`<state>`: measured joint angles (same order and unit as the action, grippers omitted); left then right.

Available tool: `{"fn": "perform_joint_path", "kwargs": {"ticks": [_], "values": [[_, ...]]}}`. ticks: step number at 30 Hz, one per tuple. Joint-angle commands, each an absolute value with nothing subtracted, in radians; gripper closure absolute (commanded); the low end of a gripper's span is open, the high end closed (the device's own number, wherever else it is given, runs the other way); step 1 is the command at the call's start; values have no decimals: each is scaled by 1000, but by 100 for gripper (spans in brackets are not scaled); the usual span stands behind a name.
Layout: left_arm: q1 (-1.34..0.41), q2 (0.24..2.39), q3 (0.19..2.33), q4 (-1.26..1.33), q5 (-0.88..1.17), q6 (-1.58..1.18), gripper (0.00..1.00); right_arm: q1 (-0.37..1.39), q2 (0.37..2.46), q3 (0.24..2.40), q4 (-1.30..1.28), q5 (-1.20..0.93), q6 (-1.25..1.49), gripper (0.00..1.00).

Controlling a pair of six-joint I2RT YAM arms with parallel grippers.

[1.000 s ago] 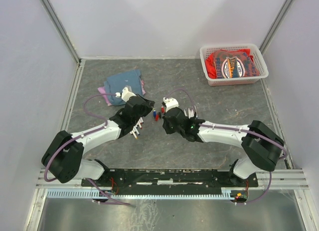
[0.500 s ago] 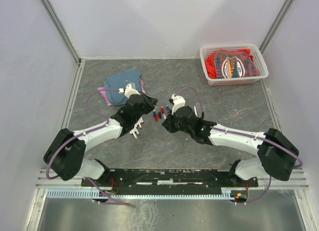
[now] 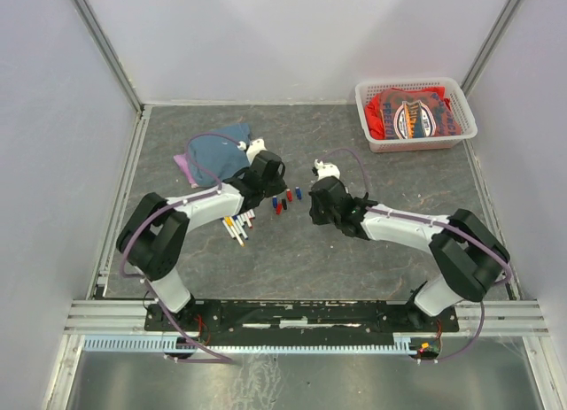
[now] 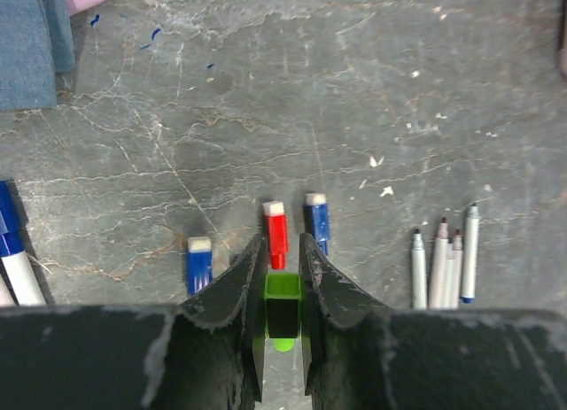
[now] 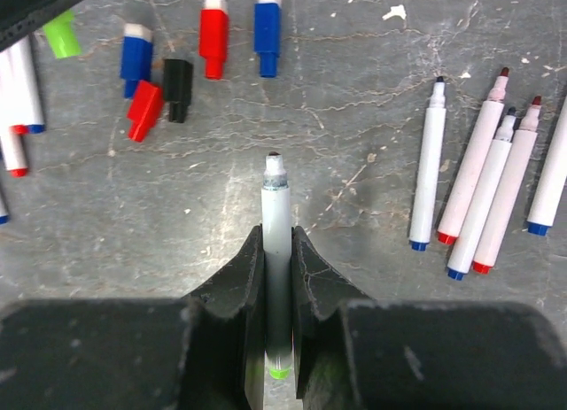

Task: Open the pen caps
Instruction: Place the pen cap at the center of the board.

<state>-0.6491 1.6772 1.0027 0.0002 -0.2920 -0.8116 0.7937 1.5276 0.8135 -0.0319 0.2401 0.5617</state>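
Note:
Other loose caps are gathered on the tabletop around the red cap, so next my left gripper moves outward and down to the bare spot just beyond them to release the green cap [image 4: 283, 290].
My left gripper [image 4: 282, 251] is shut on a green pen cap [image 4: 283, 290] and holds it just above the table. On the surface just ahead of it lie a red cap [image 4: 275, 233] and two blue caps [image 4: 316, 220] [image 4: 198, 261]. My right gripper [image 5: 277, 237] is shut on an uncapped white pen barrel [image 5: 275, 206] with a green end, its tip pointing forward. In the right wrist view loose caps lie at the upper left: blue [image 5: 135, 58], black [image 5: 178, 87], red [image 5: 144, 109], red [image 5: 213, 34] and blue [image 5: 267, 19]. The held green cap [image 5: 60, 34] shows at that view's top left.
Several uncapped white pens [image 5: 478, 180] lie side by side to the right of the right gripper, and more [image 3: 237, 226] lie near the left arm. A folded blue cloth [image 3: 217, 153] is at the back left. A white basket [image 3: 416, 144] of red packets stands at the back right.
Both arms have reached farther back and the grippers have drawn apart, the left holding the green cap, the right holding the pen barrel.

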Motion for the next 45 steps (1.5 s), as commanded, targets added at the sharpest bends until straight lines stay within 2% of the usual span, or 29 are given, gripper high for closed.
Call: {"fn": "perform_joint_path", "kwargs": {"ticks": [1, 7, 12, 21, 45], "values": [[-645, 1726, 1086, -53, -326, -709, 97, 776, 1571, 889, -54, 300, 539, 99], [-644, 1805, 1176, -111, -337, -668, 97, 749, 1636, 930, -76, 312, 526, 98], [-644, 1853, 1217, -132, -345, -649, 95, 740, 1678, 950, -94, 342, 517, 92], [-638, 1909, 1274, -156, -347, -634, 91, 727, 1711, 967, -111, 382, 497, 87], [-636, 1959, 1328, -183, -344, -620, 77, 715, 1783, 987, -132, 439, 479, 75]]}}
